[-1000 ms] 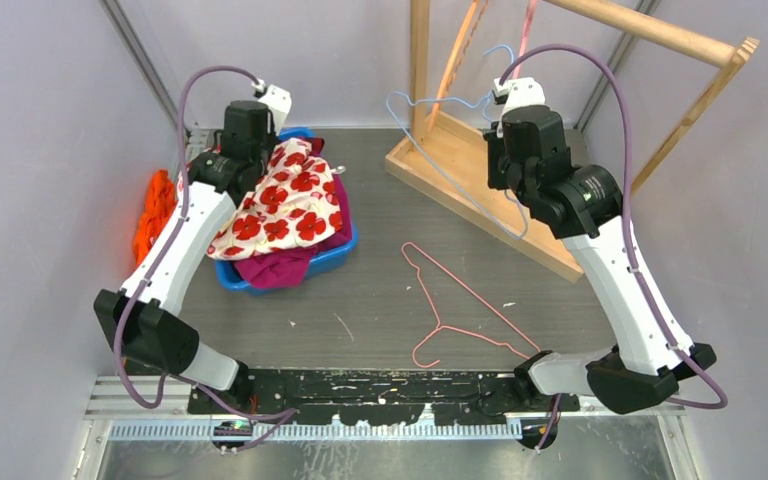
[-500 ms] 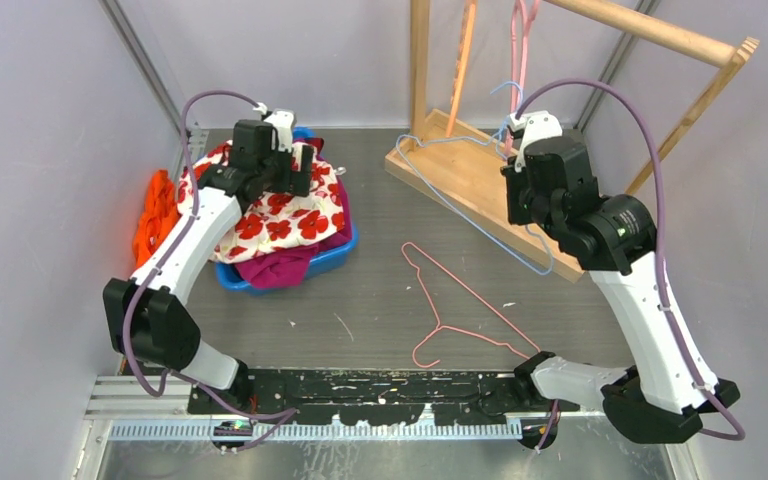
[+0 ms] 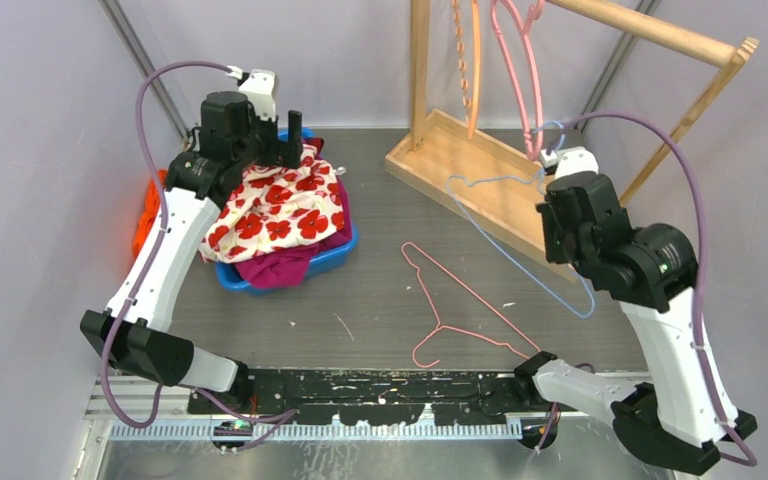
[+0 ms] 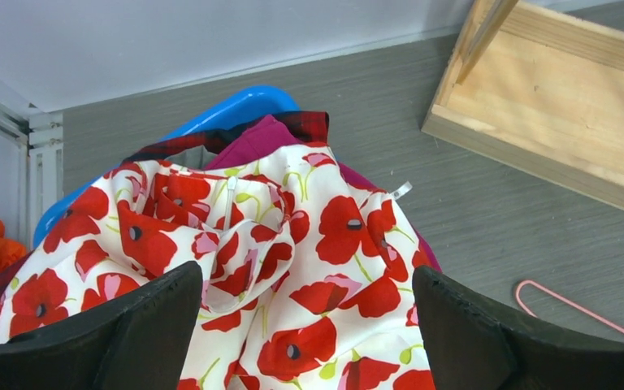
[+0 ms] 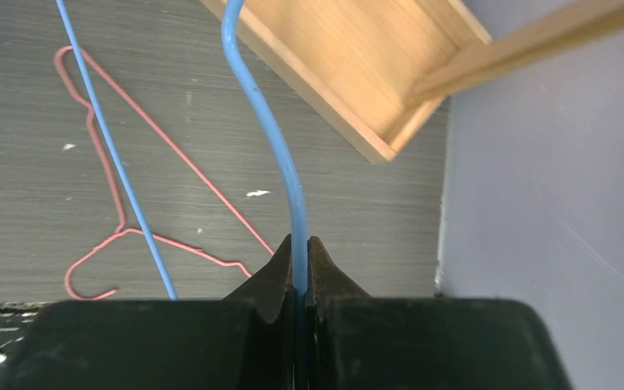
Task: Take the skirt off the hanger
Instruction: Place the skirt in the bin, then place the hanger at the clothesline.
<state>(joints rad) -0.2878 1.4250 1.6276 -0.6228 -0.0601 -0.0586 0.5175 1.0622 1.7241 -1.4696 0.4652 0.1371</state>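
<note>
My right gripper holds the blue wire hanger (image 3: 505, 255), which is bare. It will rise outward to the rack's top rod (image 3: 650, 27), put the hook over it and let go of the wire.
The skirt (image 3: 282, 207), white with red poppies, lies heaped on top of the blue bin (image 3: 332, 258). My left gripper (image 3: 286, 146) hovers over it, open, and in the left wrist view the skirt (image 4: 325, 244) fills the gap between the wide-apart fingers of the left gripper (image 4: 307, 280), apart from them. The bare blue wire hanger (image 3: 505, 255) hangs in the air over the table's right side. My right gripper (image 3: 552, 186) is shut on it. The wrist view shows the hanger wire (image 5: 272, 138) pinched between the tips of the right gripper (image 5: 299, 244).
A pink wire hanger (image 3: 460, 300) lies on the table in the middle. The wooden rack (image 3: 480, 170) stands at the back right with a pink hanger (image 3: 515, 60) and an orange one (image 3: 470, 60) on it. Magenta cloth (image 3: 275, 268) spills from the bin. Orange cloth (image 3: 152, 210) lies at the left wall.
My left gripper has opened, let go of the skirt and lifted above the bin. My right arm has carried the blue hanger to the right and nearer.
</note>
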